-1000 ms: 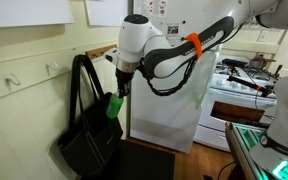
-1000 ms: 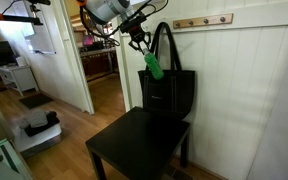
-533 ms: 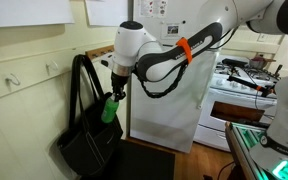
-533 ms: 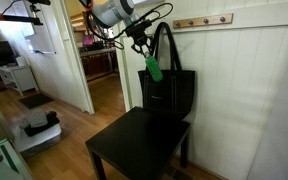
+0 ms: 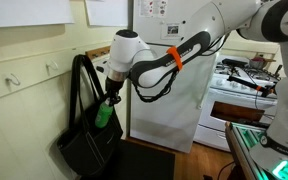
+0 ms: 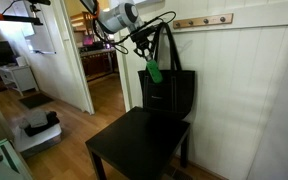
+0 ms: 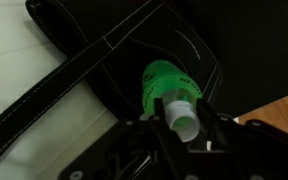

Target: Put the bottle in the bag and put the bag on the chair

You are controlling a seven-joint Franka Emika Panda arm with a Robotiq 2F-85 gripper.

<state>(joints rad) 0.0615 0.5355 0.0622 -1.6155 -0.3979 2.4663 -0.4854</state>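
The robot's gripper will next move down toward the black bag's top opening (image 5: 100,127) (image 7: 174,52), tipping more upright, to release the bottle, because the bottle hangs slanted at the opening's edge.
The green bottle (image 5: 103,113) with a white cap hangs from my gripper (image 5: 111,98), which is shut on its neck. In the wrist view the bottle (image 7: 170,88) points down at the black bag (image 7: 134,40), cap toward the camera, between the gripper's (image 7: 184,128) jaws. The black tote bag (image 5: 87,140) hangs from the hook rail against the wall, handles upright. The bottle (image 6: 153,70) is just above the bag's (image 6: 169,95) top opening, at its edge in both exterior views.
A white wall (image 6: 254,90) with a hook rail is behind the bag. A white fridge (image 5: 174,110) stands right beside the arm. A stove (image 5: 246,85) is further back. An open doorway (image 6: 99,60) lies beside the low black table.
My gripper with the bottle has moved toward the bag and slightly lower, bringing the bottle over the bag's opening. The bag and table have not moved.
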